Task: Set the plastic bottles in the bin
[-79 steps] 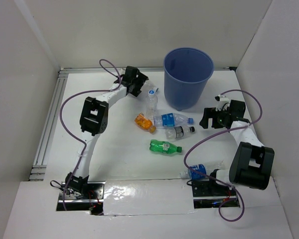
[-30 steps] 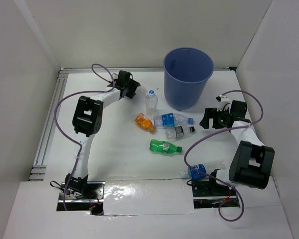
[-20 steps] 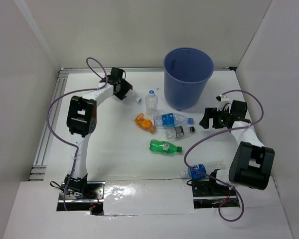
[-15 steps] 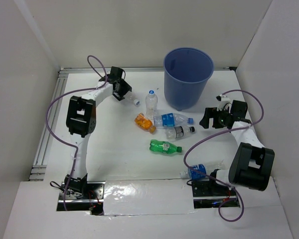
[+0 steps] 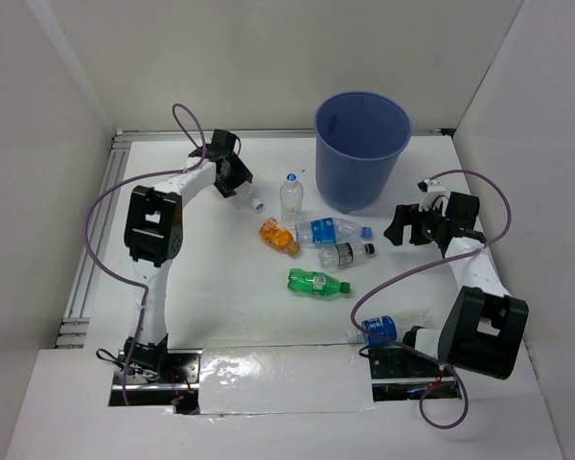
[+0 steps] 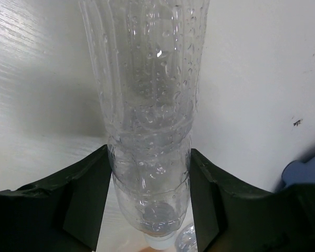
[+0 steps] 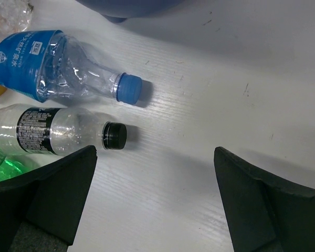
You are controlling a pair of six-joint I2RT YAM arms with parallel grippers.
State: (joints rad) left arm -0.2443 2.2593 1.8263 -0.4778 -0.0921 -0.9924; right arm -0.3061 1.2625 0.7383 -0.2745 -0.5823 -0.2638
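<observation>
The left gripper carries the bottle up and toward the right in the top view, over the bin's opening (image 5: 361, 125), next. Then it releases it, because the bin's rim stands high.
My left gripper (image 5: 236, 180) is shut on a clear plastic bottle (image 5: 250, 197) with a white cap and holds it left of the blue bin (image 5: 360, 149). In the left wrist view the bottle (image 6: 147, 105) fills the gap between both fingers (image 6: 89, 194). An upright clear bottle (image 5: 289, 196), an orange one (image 5: 279, 237), a blue-labelled one (image 5: 331, 230), a black-labelled one (image 5: 345, 254) and a green one (image 5: 316, 283) are at mid-table. My right gripper (image 5: 402, 226) is open and empty, right of them. Its view shows the blue-labelled bottle (image 7: 52, 65) and the black-capped bottle (image 7: 58, 131).
A squat blue-labelled bottle (image 5: 379, 331) lies by the right arm's base. White walls enclose the table on three sides, with a metal rail (image 5: 96, 240) along the left edge. Purple cables loop off both arms.
My left arm has swung left and away from the bin and the upright bottle, with the clear bottle in its jaws. The right arm has barely shifted.
</observation>
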